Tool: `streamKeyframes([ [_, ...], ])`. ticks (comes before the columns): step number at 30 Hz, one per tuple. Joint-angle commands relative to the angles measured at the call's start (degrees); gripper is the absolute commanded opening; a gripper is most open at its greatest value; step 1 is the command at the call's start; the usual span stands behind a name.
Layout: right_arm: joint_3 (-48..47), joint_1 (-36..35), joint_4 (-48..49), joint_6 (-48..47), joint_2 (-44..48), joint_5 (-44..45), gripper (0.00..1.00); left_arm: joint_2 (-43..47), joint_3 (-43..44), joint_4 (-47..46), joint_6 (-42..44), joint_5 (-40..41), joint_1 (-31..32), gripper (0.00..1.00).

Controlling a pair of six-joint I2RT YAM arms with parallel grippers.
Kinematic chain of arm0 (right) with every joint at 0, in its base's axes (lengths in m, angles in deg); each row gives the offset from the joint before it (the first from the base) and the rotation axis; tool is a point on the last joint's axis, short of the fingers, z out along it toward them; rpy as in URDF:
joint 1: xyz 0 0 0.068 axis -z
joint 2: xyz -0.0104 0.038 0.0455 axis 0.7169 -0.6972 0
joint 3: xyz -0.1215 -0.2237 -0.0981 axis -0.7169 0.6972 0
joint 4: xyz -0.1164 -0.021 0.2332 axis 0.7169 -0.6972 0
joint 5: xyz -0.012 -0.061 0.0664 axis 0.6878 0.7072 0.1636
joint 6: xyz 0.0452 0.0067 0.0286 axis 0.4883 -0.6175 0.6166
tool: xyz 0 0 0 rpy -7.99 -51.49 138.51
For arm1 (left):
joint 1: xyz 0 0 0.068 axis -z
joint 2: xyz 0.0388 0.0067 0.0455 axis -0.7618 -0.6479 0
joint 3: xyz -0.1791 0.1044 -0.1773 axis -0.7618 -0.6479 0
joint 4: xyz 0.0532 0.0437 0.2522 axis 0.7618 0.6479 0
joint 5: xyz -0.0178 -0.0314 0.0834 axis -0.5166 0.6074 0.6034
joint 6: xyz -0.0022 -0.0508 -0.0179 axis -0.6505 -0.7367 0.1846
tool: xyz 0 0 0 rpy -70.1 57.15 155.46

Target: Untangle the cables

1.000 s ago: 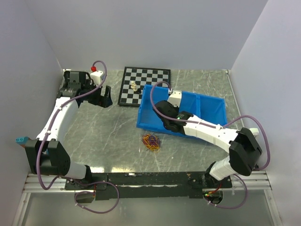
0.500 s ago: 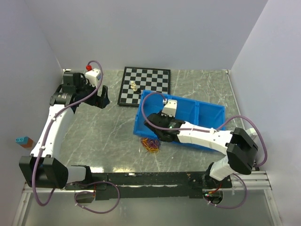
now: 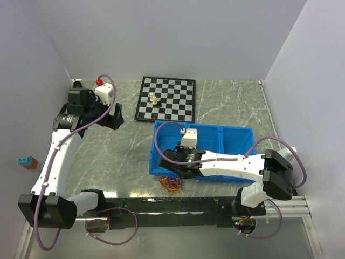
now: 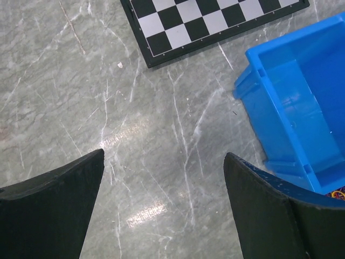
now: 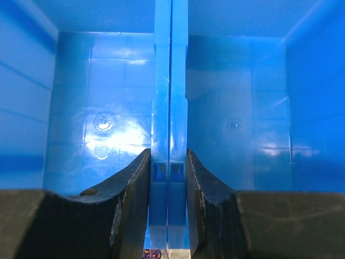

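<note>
The bin (image 3: 226,129) crowds the cables, so I will drag the bin's divider to the left in the top view with my right gripper, toward bare table, and let go of it.
The cables (image 3: 171,184) are a small bunch of yellow-orange, red and purple wires near the table's front edge, touching the near-left corner of a blue bin (image 3: 226,129). A sliver of the cables (image 4: 339,193) shows in the left wrist view, and another bit (image 5: 151,253) shows at the bottom of the right wrist view. My right gripper (image 3: 180,162) (image 5: 168,154) is inside the bin (image 5: 108,81), shut on its middle divider wall (image 5: 168,81). My left gripper (image 3: 114,116) (image 4: 163,156) hovers open over bare table at the back left, holding nothing.
A chessboard (image 3: 166,100) (image 4: 215,16) lies at the back centre with chess pieces (image 3: 154,100) on its left side. The blue bin (image 4: 291,97) sits between it and the front edge. A small blue-and-orange block (image 3: 26,161) sits off the table's left.
My right gripper has dragged the blue bin toward the front edge and left, up against the cables. The left arm has swung up and a little left, still open.
</note>
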Motion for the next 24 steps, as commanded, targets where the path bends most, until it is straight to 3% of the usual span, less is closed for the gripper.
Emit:
streamKeyframes([
  [1, -4.6, -0.4, 2.0, -4.6, 1.1, 1.5, 0.0, 1.7, -0.2, -0.3, 0.4, 0.3, -0.1, 0.97],
  [5, -5.7, -0.4, 13.9, -16.4, -0.1, -3.4, 0.0, 1.4, -0.3, -0.8, 0.2, 0.8, 0.0, 0.97],
  [11, -12.8, -0.3, 20.9, -26.8, -7.7, -7.8, 0.0, 1.1, -1.1, -1.3, -0.3, 1.3, -0.2, 0.97],
  [24, -19.5, 3.3, 22.5, -26.8, -16.7, -11.6, 0.0, 1.9, -3.6, -2.3, 1.0, 3.4, -0.2, 0.97],
])
